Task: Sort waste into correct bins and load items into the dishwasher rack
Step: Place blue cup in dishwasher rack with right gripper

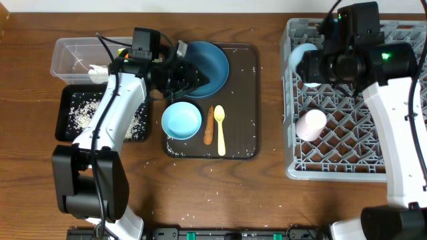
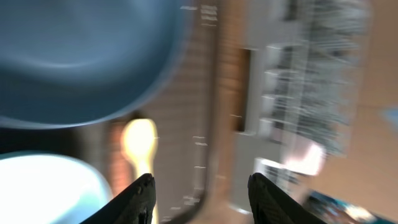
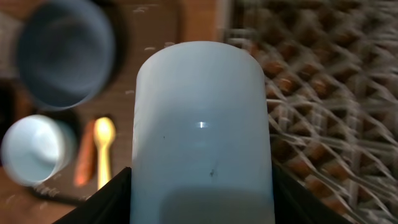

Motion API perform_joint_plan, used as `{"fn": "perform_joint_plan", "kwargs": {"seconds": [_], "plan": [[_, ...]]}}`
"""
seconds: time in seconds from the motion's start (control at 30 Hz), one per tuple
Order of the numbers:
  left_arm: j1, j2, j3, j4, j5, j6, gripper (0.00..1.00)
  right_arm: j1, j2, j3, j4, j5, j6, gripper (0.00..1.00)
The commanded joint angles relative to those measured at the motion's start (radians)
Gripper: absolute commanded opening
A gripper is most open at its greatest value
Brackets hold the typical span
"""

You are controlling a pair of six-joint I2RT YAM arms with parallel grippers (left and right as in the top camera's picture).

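Note:
The small light-blue cup [image 3: 202, 130] comes down onto the free rack slots beside the pink cup next and my right gripper releases it, since those slots lie below my gripper.
The dark blue plate [image 1: 208, 65], the light-blue bowl [image 1: 181, 121], the brown stick [image 1: 209, 125] and the pale yellow spoon [image 1: 219, 129] lie on the dark brown tray [image 1: 245, 100]. My left gripper [image 1: 190, 75] is open and empty over the plate's left edge; its wrist view is blurred, with the jaws [image 2: 200, 196] apart. My right gripper [image 1: 307, 63] is shut on the small light-blue cup [image 3: 202, 130] over the left side of the grey rack [image 1: 353, 170]. The pink cup [image 1: 311, 124] lies in the rack. Rice lies in the black tray [image 1: 70, 110]. The clear tub [image 1: 73, 57] holds a white napkin.
Loose rice grains lie on the brown tray's front edge [image 1: 177, 151] and on the wooden table in front of it [image 1: 212, 195]. The clear tub stands behind the black tray at the far left.

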Motion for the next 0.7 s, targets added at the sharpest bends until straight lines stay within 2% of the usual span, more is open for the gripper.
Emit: {"fn": "perform_joint_plan", "kwargs": {"seconds": [0.0, 0.37, 0.67], "plan": [[0.002, -0.004, 0.002, -0.031, -0.222, 0.029, 0.51, -0.031, 0.096, 0.076, -0.027, 0.1, 0.076, 0.46], [0.002, -0.004, 0.002, -0.052, -0.237, 0.058, 0.51, -0.089, 0.51, 0.5, -0.275, 0.076, 0.047, 0.45], [0.001, -0.004, 0.002, -0.059, -0.237, 0.058, 0.51, -0.113, 0.599, 0.515, -0.364, -0.008, 0.004, 0.45]]}}
